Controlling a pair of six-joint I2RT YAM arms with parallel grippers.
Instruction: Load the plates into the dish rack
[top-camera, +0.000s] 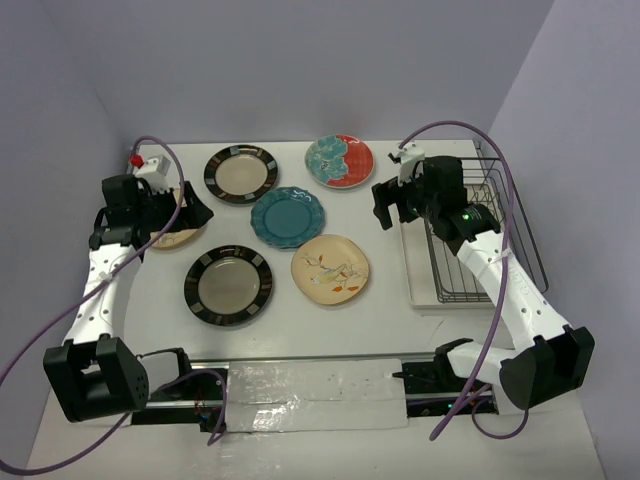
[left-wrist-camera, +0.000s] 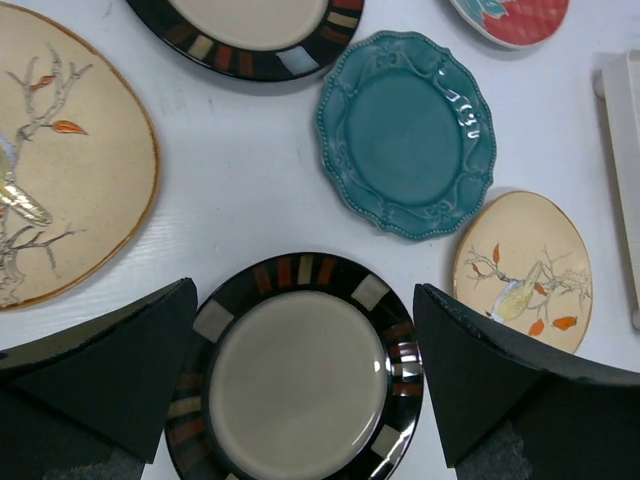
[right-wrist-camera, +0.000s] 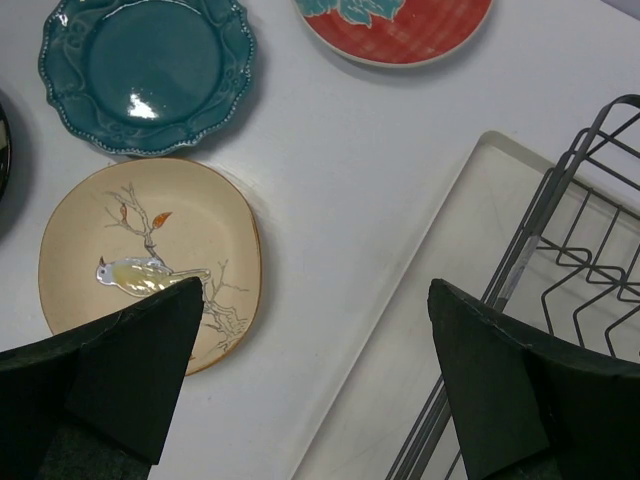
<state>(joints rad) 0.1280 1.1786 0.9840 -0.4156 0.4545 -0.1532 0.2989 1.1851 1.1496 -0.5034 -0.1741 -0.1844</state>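
Note:
I will move my left gripper to the right in the top view and down, onto the edge of the bird plate by the near striped plate, where the bare table shows.
Six plates lie flat on the white table. Two have striped rims. Among them sit a scalloped teal plate, a red plate with teal flowers and a cream-tan bird plate. Another cream-tan plate lies partly under my left gripper. That gripper hangs open above the table, with the near striped plate showing between its fingers. My right gripper is open and empty over the dish rack's cream tray. The dish rack holds nothing.
The rack stands at the table's right edge, close to the right wall. Purple cables loop over both arms. A taped strip runs along the near edge between the arm bases.

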